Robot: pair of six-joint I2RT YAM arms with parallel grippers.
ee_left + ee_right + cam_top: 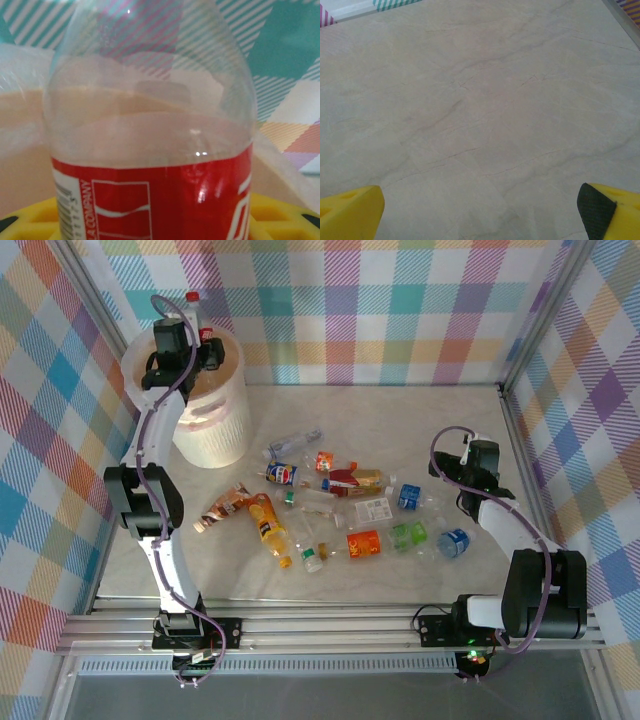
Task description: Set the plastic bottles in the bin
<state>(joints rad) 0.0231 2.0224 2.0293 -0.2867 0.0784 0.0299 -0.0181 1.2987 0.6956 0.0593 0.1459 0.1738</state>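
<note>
The clear bottle is still above the bin's rim, so my left gripper should next lower into the bin's opening (208,380) (25,165) below it and let go of the bottle.
A clear bottle with a red label and red cap (199,320) is held upright over the bin (222,430), a big whitish bucket at the back left. My left gripper (203,348) is shut on it. In the left wrist view the red-labelled bottle (150,150) stands between the yellow fingers (280,215), with the bin's pale wall (17,135) behind. Several plastic bottles lie mid-table, among them an orange one (268,525), a blue-labelled one (282,474) and a green one (408,535). My right gripper (452,468) (480,212) is open over bare table, right of the pile.
Plaid walls and a metal frame (520,440) close in the table on three sides. A crushed brown-labelled bottle (225,508) lies nearest the left arm. Bare marble-look tabletop (480,100) stretches under and beyond the right gripper.
</note>
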